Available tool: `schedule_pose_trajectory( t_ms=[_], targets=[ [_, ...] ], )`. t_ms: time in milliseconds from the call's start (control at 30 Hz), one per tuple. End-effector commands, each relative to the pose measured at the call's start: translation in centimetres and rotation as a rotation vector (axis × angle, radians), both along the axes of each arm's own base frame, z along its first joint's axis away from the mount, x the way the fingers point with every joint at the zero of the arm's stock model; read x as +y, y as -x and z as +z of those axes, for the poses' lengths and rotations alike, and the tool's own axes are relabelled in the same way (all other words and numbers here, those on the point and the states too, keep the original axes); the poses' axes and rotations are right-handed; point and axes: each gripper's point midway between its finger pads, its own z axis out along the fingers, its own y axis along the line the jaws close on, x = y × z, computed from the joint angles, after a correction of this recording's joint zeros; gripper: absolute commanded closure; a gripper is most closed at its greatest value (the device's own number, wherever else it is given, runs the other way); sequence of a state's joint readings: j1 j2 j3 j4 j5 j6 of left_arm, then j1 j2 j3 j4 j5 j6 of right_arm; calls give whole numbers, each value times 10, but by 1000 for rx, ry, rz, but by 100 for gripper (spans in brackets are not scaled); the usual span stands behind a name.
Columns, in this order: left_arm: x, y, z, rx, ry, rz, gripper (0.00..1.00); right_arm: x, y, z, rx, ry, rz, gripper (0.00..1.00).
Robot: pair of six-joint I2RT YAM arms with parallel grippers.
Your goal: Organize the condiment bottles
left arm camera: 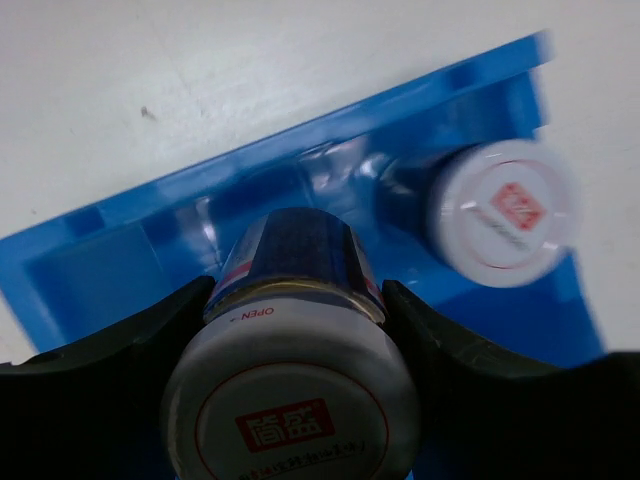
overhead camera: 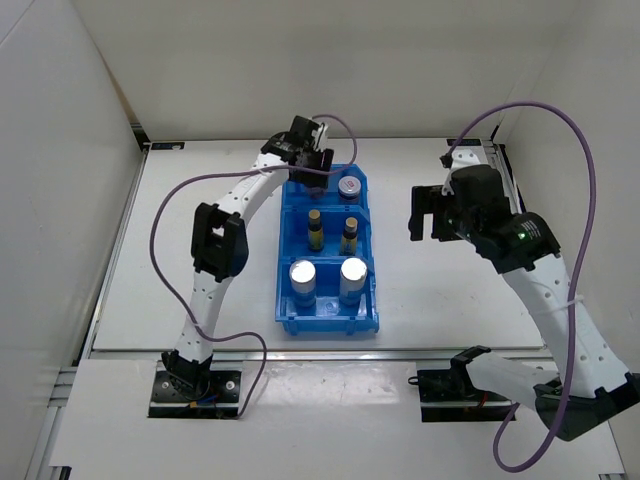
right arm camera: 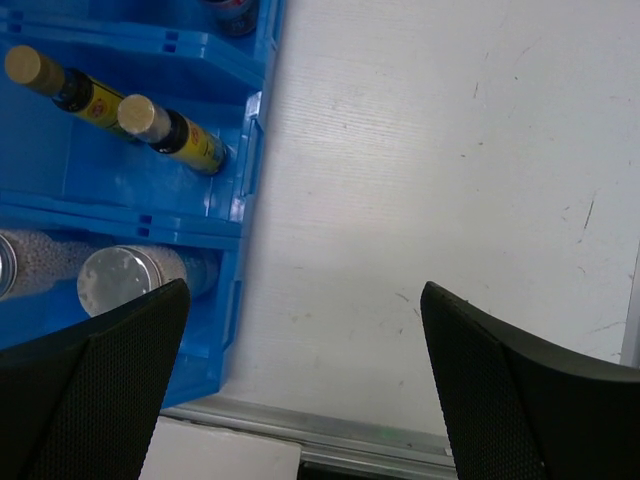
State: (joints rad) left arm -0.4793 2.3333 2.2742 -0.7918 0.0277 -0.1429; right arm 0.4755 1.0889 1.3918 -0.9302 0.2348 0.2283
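The second white-lidded jar leaves free bottom beside it in the far section of the bin. My left gripper needs to go down to that open spot and let go of the jar with the red mark.
My left gripper (overhead camera: 308, 160) is shut on a squat white-lidded jar with a red mark (left arm camera: 290, 400), holding it over the far left corner of the blue bin (overhead camera: 285, 300). The second white-lidded jar (overhead camera: 349, 186) stands in the same far compartment, and shows in the left wrist view (left arm camera: 505, 210). Two slim dark brown bottles (overhead camera: 314, 228) (overhead camera: 349, 233) stand in the middle compartment. Two silver-topped cylinders (overhead camera: 303, 275) (overhead camera: 353, 272) stand in the near one. My right gripper (overhead camera: 425, 215) is open and empty over bare table, right of the bin.
The right wrist view shows the bin's right wall (right arm camera: 245, 170), the brown bottles (right arm camera: 175, 135), a silver top (right arm camera: 120, 280) and the table's metal front edge (right arm camera: 330, 430). White walls enclose the table.
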Motion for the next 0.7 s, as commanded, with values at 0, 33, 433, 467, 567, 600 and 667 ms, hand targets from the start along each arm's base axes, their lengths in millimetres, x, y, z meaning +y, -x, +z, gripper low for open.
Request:
schedule_pose_trajectory(
  t_ms=[0,33,433,467,567,600,667],
  targets=[
    [6,-9,29,-64,31,40,64,-5,10,-1,11,0,-7,1],
    [6,-8,25,-56,27,40,62,-5,10,-1,11,0,-7,1],
    [13,-8,-5,-15,-17,71,19,-10,19,0,5,4,-1,0],
    [13,-7,3,-27,-10,71,15,-10,19,0,5,4,-1,0],
    [15,-7,18,-53,-3,78,0,-10,20,3,3,4,-1,0],
    [14,-9,34,-84,14,79,0,-11,21,1,11,8,-1,0],
    [11,-10,57,-119,44,69,0,-12,23,11,1,-5,-7,0]
  ],
)
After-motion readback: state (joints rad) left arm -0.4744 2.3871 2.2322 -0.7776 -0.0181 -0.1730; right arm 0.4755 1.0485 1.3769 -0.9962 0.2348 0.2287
